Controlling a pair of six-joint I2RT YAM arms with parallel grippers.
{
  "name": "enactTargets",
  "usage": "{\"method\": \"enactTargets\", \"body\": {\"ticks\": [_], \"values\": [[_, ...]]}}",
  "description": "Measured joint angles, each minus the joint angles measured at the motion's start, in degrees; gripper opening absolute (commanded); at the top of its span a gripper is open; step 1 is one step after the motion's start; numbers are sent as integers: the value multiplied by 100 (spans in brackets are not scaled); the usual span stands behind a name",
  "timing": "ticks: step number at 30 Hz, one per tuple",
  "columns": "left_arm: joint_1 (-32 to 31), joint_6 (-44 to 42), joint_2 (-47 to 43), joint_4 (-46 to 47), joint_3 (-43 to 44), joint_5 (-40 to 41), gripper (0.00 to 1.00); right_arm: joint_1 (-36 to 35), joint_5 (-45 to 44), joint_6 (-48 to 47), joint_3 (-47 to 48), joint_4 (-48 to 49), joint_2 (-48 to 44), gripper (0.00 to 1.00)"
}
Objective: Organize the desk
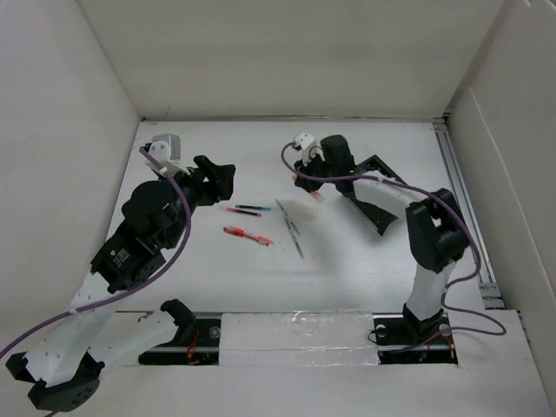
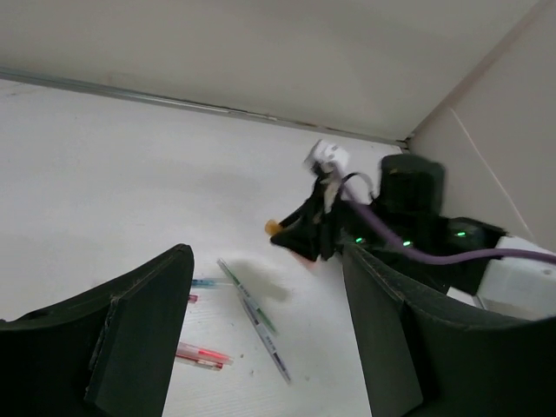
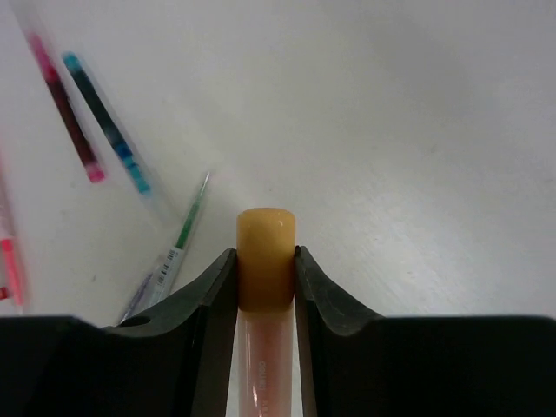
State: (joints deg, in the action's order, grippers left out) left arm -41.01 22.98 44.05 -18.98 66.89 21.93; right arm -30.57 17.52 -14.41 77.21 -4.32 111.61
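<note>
The pen belongs inside the black box's far end [image 1: 379,165], so my right gripper should next lift to the right in the top view and release the pen over it.
The white desk [image 1: 356,269] has several pens lying loose at its middle. A blue pen [image 1: 253,208] and a dark red pen [image 1: 241,212] lie side by side, a red pen [image 1: 248,235] lies nearer, and a green pen and a purple pen [image 1: 291,228] lie partly alongside each other to their right. My right gripper [image 1: 306,180] is shut on a clear pink pen with an orange cap [image 3: 266,256] and holds it above the desk, right of the loose pens. My left gripper [image 1: 215,179] is open and empty, raised just left of the pens [image 2: 248,300].
A black slotted pen-holder box [image 1: 384,178] stands at the back right, partly hidden by my right arm. A metal rail [image 1: 465,208] runs along the desk's right edge. White walls close the left, back and right sides.
</note>
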Motion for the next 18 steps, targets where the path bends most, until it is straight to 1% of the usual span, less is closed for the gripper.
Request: {"method": "enactTargets", "body": {"ticks": [1, 2, 3, 6, 9, 12, 15, 18], "values": [[0, -2, 74, 28, 0, -42, 65, 203, 181, 94, -214, 192, -581, 0], [0, -2, 133, 57, 0, -76, 65, 232, 201, 101, -229, 208, -654, 0], [0, -2, 219, 81, 2, -127, 65, 404, 330, 181, -376, 476, -1014, 0], [0, 0, 466, 164, 2, -275, 66, 1119, 754, 494, -778, 1333, -1974, 0], [0, 2, 730, 212, 2, -448, 66, 1969, 1137, 879, -1178, 2345, -2505, 0], [0, 22, 942, 214, 2, -605, 66, 2505, 1366, 1134, -1539, 2903, -2538, 0], [0, 63, 1086, 238, 2, -754, 66, 2769, 1611, 1344, -1862, 3097, -2352, 0], [0, 116, 1154, 286, 2, -855, 66, 2968, 1897, 1504, -1921, 3224, -2015, 0]]}}
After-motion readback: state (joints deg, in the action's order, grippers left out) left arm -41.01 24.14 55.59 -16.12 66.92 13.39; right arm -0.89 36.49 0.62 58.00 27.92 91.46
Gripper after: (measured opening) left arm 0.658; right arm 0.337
